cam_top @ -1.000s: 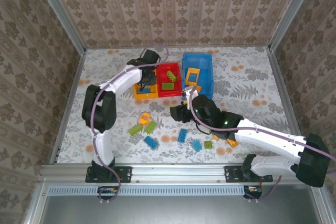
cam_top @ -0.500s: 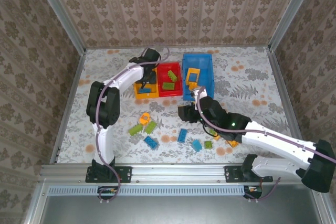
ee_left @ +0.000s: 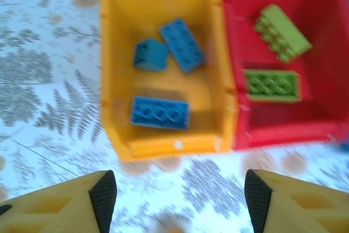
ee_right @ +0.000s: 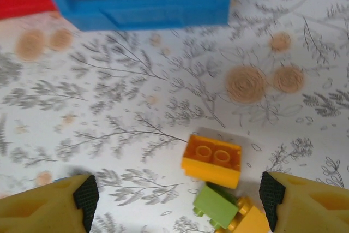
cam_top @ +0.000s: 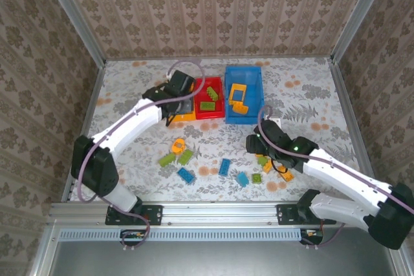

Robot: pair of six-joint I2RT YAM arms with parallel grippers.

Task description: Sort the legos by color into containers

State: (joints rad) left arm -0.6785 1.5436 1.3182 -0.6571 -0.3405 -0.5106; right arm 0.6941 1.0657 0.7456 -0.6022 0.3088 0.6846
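Note:
My right gripper lowers over the upturned orange brick (ee_right: 212, 159) next and closes on its sides, as it lies loose under open fingers beside the green brick (ee_right: 215, 204).
The yellow-orange bin (ee_left: 163, 144) holds three blue legos (ee_left: 160, 112), and the red bin (ee_left: 283, 129) beside it holds two green ones (ee_left: 271, 84). My left gripper (ee_left: 180, 200) is open and empty just short of the yellow bin's near wall, at the left gripper (cam_top: 176, 109) in the top view. The blue bin (cam_top: 242, 92) holds an orange frame piece (cam_top: 237, 92). My right gripper (ee_right: 178, 200) hangs open and empty over the table. An upturned orange brick (ee_right: 212, 159) and a green brick (ee_right: 215, 204) lie between its fingers.
Loose legos lie across the near table: orange (cam_top: 178, 143), green (cam_top: 168, 158), blue (cam_top: 185, 174), blue (cam_top: 225, 166) and green (cam_top: 257, 178). Metal rails fence the table on all sides. The blue bin's near wall (ee_right: 147, 9) stands ahead of the right gripper.
The left gripper has drawn back from over the yellow bin and opened wider. The right gripper has moved right, away from the bins, to the brick cluster and opened wider.

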